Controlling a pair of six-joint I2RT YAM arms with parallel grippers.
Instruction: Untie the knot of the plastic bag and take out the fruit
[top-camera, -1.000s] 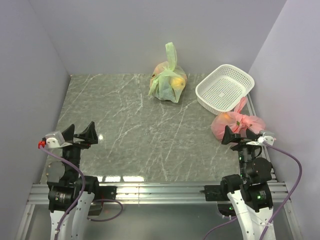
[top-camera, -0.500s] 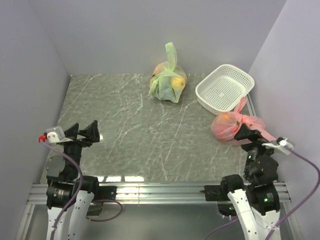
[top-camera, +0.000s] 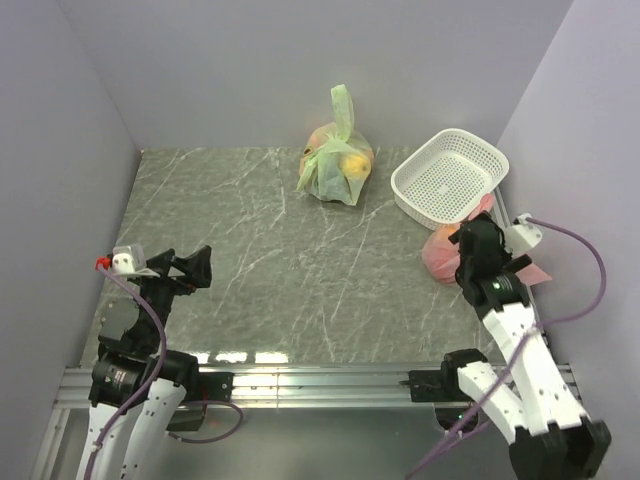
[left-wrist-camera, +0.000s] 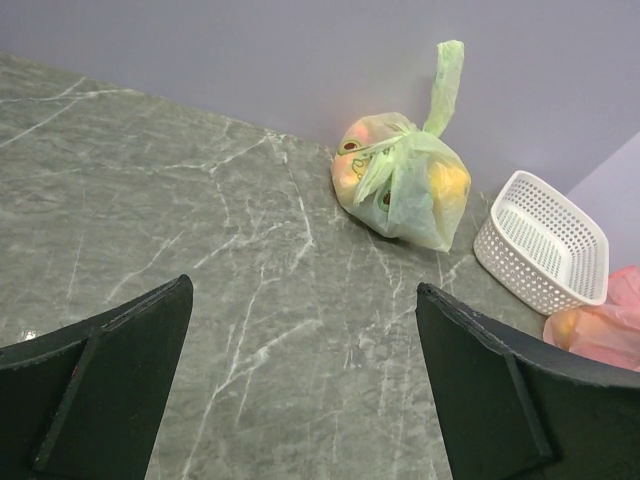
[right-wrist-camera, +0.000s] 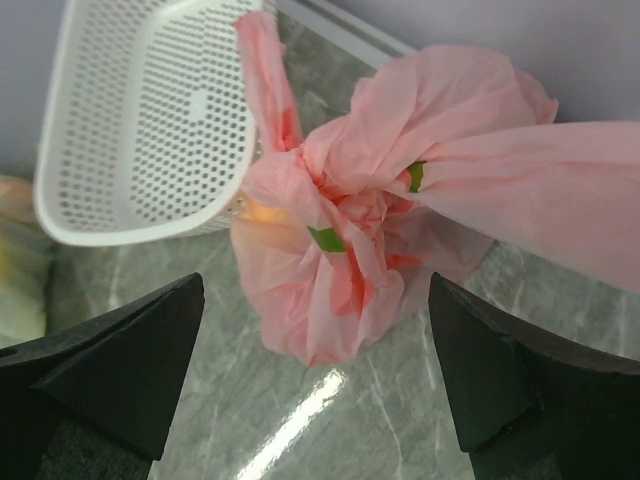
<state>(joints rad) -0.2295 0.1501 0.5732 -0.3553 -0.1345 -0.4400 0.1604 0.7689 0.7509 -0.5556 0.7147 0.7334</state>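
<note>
The fold of plastic beside the knot lies below the robot's right gripper, between its open fingers, so the gripper will go down onto it next and close.
The pink plastic bag lies on the marble table against the white basket, at the right wall. Its knot faces up, with one ear rising toward the basket and another ear spreading right. An orange fruit glows through the plastic; the other fruit is hidden. My right gripper hovers over the bag, open, the jaws wide on either side of it and touching nothing. My left gripper hangs open over the table's near left, empty.
The white basket stands empty at the back right, touching the pink bag. A tied light green bag with yellowish fruits sits at the back centre. Purple walls close in the left, back and right sides.
My right arm has lifted and reached forward, now pointing down over the pink bag. My left gripper has shifted a little right and forward. Both stayed open.
</note>
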